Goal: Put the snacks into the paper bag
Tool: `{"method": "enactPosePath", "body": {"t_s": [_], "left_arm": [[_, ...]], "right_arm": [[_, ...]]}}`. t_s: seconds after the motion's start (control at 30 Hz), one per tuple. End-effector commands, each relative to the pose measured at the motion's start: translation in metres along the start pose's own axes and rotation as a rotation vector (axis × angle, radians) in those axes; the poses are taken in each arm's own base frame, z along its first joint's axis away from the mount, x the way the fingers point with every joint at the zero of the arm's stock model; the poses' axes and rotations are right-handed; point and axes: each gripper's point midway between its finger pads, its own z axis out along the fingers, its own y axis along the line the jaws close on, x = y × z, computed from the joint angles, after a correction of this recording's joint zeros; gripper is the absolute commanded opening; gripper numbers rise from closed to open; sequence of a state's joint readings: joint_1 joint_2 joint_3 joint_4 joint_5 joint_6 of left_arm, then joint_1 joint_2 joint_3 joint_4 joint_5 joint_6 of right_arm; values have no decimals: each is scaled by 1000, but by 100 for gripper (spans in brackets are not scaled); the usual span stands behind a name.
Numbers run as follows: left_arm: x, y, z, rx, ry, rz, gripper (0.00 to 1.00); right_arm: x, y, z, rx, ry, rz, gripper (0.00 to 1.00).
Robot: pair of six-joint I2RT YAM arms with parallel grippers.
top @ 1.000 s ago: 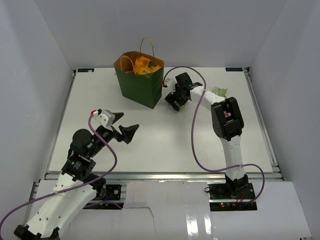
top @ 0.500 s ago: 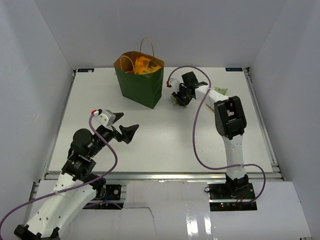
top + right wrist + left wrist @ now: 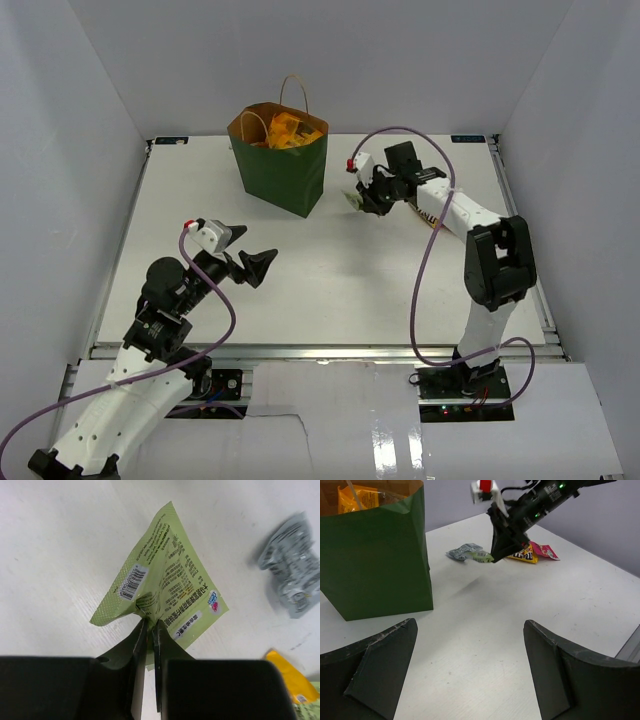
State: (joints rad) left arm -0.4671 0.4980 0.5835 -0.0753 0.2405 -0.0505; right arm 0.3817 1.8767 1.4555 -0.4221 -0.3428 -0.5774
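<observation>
The light-green packet hangs below the paper bag's rim, so my right gripper will lift, then release it over the paper bag's opening (image 3: 284, 130).
The dark green paper bag (image 3: 283, 172) stands upright at the back of the table, with orange snacks (image 3: 285, 130) inside. My right gripper (image 3: 149, 622) is shut on a light-green packet (image 3: 167, 585), pinching its lower edge. In the left wrist view the light-green packet (image 3: 481, 556) hangs just above the table, right of the paper bag (image 3: 375, 565). A grey packet (image 3: 292, 575), a yellow packet (image 3: 522, 555) and a pink packet (image 3: 546, 551) lie on the table nearby. My left gripper (image 3: 470, 624) is open over bare table, with nothing between its fingers.
White walls close in the table on the left, back and right. A metal rail (image 3: 320, 350) runs along the table's near edge. The right arm's purple cable (image 3: 420, 290) loops above the table's right half.
My right gripper has shut on the light-green packet and raised it off the table. The right arm's elbow has swung to the right. The left arm has not moved.
</observation>
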Motion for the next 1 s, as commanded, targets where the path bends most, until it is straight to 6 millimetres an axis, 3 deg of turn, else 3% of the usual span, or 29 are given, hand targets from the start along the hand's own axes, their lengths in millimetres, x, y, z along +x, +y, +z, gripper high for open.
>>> {"method": "enactPosePath", "body": {"t_s": [0.0,0.1,0.2,0.23,0.3,0.33,0.37,0.43,0.47,0.5,0.53,0.57,0.6,0.67,0.8,0.97], "left_arm": [[-1,3,-2,-19,-6,12,98],[-4,4,-3,-26,-15,17,98],[-6,6,-6,-38,-28,26,98],[-7,7,-6,-47,-31,26,98],[-6,9,-6,-58,-30,29,98],[-5,10,-6,-61,-29,28,98],[-5,11,-6,-65,-29,28,98],[-3,13,-5,-73,-20,31,98],[-2,14,-5,-80,-17,30,98],[-2,15,-5,-83,-17,33,98],[1,15,-4,-85,-8,33,98],[2,16,-3,-88,-5,34,98],[2,17,-3,-92,-4,34,98],[4,18,-3,-97,4,35,98],[6,20,-1,-104,8,38,98],[10,20,1,-99,22,35,98]], "right_arm": [[-53,11,-40,-7,-184,-31,8],[-78,18,-61,-16,-275,-42,8],[-122,21,-93,-21,-385,-75,8],[-147,24,-106,-29,-422,-93,8],[-168,26,-108,-50,-440,-102,8],[-195,29,-121,-56,-485,-121,8],[-207,31,-125,-60,-501,-126,8],[-225,33,-112,-87,-510,-125,8],[-252,30,-130,-68,-565,-140,8],[-256,26,-113,-78,-555,-127,8],[-268,26,-112,-69,-572,-132,8],[-290,24,-125,-47,-631,-146,8],[-292,20,-111,-42,-629,-136,8],[-305,15,-103,10,-667,-128,8],[-314,-1,-75,104,-674,-113,8],[-308,-17,-53,181,-651,-99,8]]}}
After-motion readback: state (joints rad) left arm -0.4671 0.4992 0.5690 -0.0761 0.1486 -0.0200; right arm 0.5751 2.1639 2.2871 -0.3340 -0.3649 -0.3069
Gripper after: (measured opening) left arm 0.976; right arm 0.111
